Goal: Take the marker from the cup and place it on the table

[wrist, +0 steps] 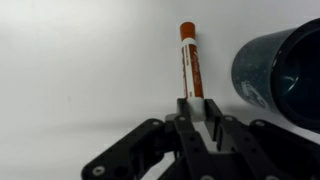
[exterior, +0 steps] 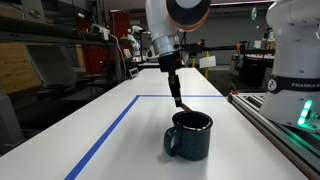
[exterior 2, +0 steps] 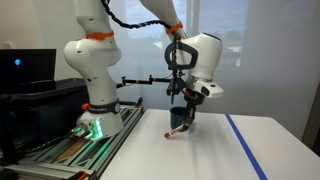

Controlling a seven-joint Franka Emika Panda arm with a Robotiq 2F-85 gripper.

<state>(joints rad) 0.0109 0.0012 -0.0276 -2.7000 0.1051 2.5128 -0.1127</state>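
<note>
My gripper lowers the tilted marker onto the bare white table beside the cup next and releases it, since the marker's held end still stands above the table.
The marker, a slim stick with a reddish end, is clamped between the fingers of my gripper and points away from the wrist camera over the white table. The cup, a dark blue-black speckled mug, sits just right of the marker in the wrist view. In an exterior view my gripper holds the marker tilted just above and behind the cup, outside its rim. In the other view the gripper hangs right beside the cup.
A blue tape line runs along the table and across the far side. A metal rail frame and the arm's base border the table. Lab benches and clutter stand behind.
</note>
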